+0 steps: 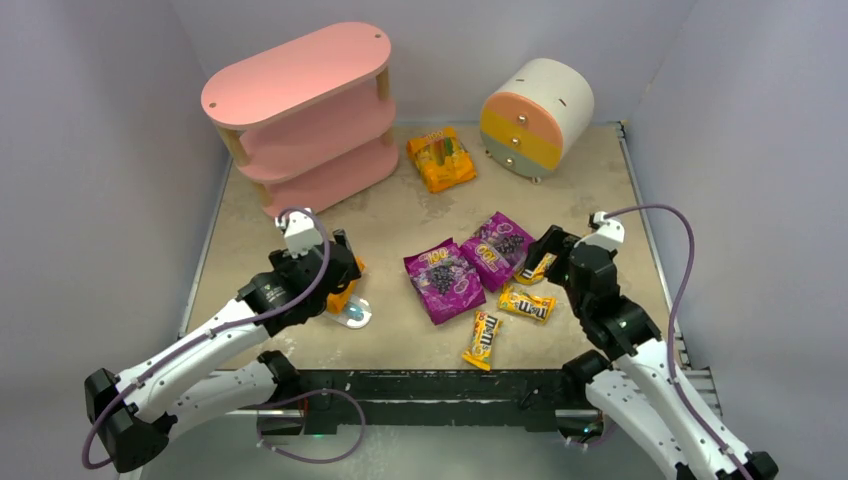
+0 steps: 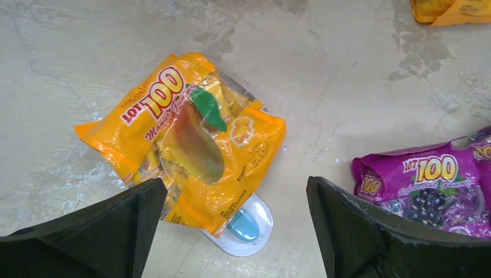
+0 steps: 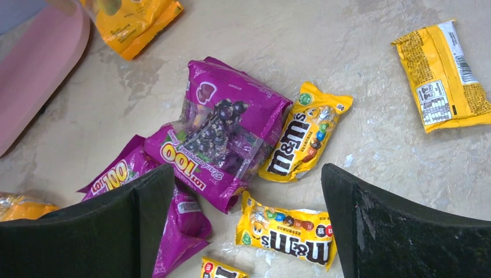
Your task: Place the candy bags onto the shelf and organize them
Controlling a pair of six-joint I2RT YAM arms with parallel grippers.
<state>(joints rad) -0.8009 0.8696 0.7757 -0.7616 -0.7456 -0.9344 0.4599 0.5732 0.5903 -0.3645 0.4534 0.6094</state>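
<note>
The robot's left gripper will move down and to the left in the wrist view, onto the other orange-yellow bag's near edge, because the bag lies toward that side.
The pink shelf stands at the back left, its boards bare. One orange-yellow candy bag lies beside it. The other orange-yellow bag lies right below my left gripper, which hovers open over its near edge. Two purple grape bags overlap mid-table. Several small yellow M&M's packs lie around them. My right gripper is open above the purple bag and the M&M's packs, holding nothing.
A small white oval object with a raised light-blue middle sticks out from under the orange-yellow bag's near corner. The round cream drum cabinet with orange-yellow drawers stands at the back right. Grey walls close in on the table's left, back and right.
</note>
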